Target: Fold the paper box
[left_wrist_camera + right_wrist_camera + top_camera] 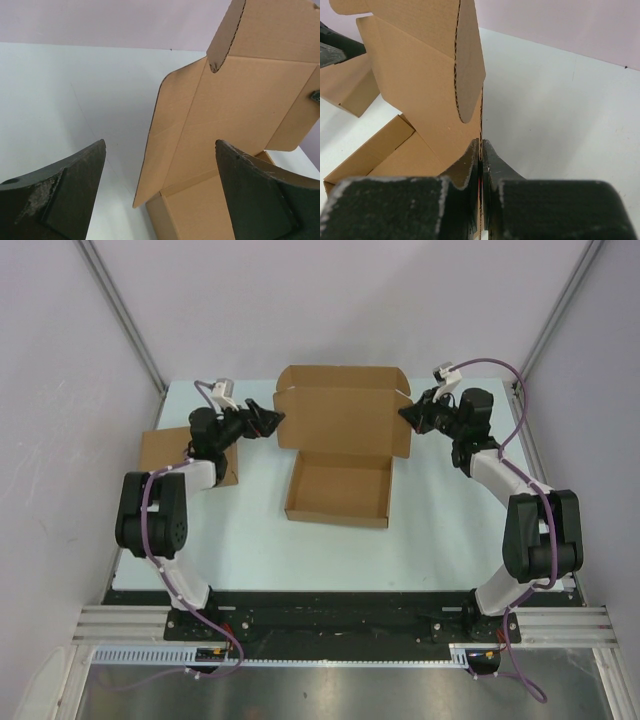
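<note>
The robot's right gripper already holds the opposite flap, so the left gripper will next move outward around the side flap's upper part, which lies outward of it, and close.
The paper box is a brown die-cut cardboard piece in the middle of the table, with a shallow tray toward the front and its lid standing up behind. My left gripper is open at the lid's left edge. In the left wrist view the left side flap stands between and beyond the gripper's wide-apart fingers, apart from them. My right gripper is shut on the lid's right side flap. In the right wrist view that flap's thin edge runs down between the closed fingertips.
A closed brown cardboard box lies at the table's left edge, partly under my left arm. Bare table shows in front of the tray. Grey walls and metal posts close in the back and sides.
</note>
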